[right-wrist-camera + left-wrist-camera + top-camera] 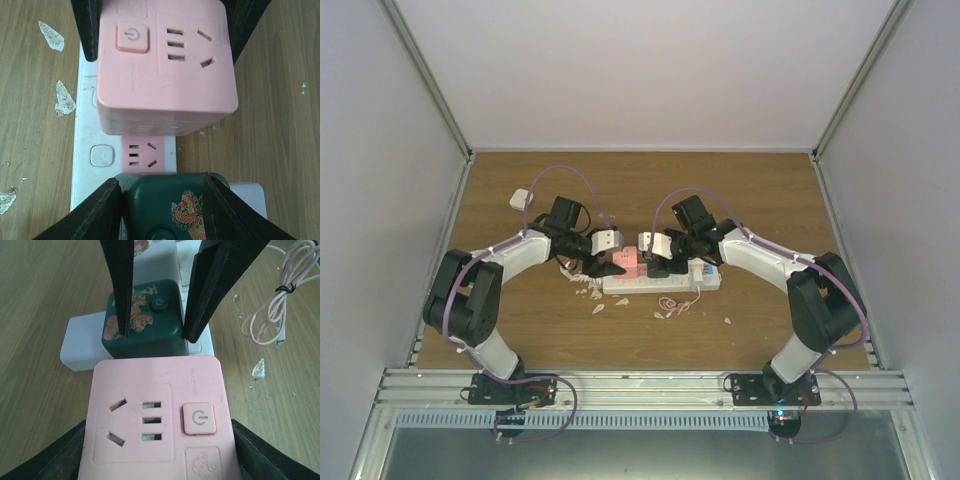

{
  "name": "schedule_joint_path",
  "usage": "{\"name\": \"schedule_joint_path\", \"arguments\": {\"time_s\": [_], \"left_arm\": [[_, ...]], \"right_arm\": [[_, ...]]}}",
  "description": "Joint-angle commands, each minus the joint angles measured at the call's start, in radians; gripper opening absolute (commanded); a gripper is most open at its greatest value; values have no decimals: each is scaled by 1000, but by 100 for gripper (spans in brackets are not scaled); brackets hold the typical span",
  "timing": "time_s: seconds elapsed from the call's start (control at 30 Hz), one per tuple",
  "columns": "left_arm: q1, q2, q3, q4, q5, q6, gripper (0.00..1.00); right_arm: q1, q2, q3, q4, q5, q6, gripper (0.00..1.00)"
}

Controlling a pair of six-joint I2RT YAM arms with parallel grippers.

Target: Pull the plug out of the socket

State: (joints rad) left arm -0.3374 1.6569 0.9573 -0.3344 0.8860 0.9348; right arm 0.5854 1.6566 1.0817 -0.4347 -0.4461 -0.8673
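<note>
The left gripper moves leftward in the top view, then down to bare wood near the white block next. It releases the pink cube plug in that empty spot.
The white power strip [705, 277] lies across the middle of the table, and it also shows in the right wrist view [100, 130]. A pink cube plug [155, 415] with its own outlet face and button sits over the strip's left part. My left gripper [157, 450] is shut on its sides. A dark green cube plug [165, 205] with a dragon print sits beside it on the strip. My right gripper [162, 200] is shut on it. A bare pink outlet face [147, 155] shows between the two cubes. I cannot tell if either cube's pins are still seated.
A coiled pink cable [275, 310] lies on the wood in front of the strip. Pale chips [64, 97] are scattered around it. A small white block [520, 199] lies at the back left. Walls enclose the table on three sides.
</note>
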Motion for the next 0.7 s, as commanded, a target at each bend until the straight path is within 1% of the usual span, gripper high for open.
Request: {"name": "schedule_joint_path", "arguments": {"time_s": [0.0, 0.13, 0.27, 0.47, 0.67], "left_arm": [[-13, -62, -18, 70, 114, 32, 22], [-5, -64, 7, 12, 96, 58, 21], [28, -79, 32, -72, 75, 97, 21], [122, -113, 85, -217, 15, 181, 21], [240, -111, 216, -396, -102, 240, 24]], "right_arm": [[10, 70, -55, -86, 87, 5, 44], [11, 67, -57, -84, 83, 7, 44], [15, 49, -57, -83, 76, 9, 45], [19, -7, -68, -77, 43, 7, 48], [21, -47, -66, -77, -2, 10, 53]]}}
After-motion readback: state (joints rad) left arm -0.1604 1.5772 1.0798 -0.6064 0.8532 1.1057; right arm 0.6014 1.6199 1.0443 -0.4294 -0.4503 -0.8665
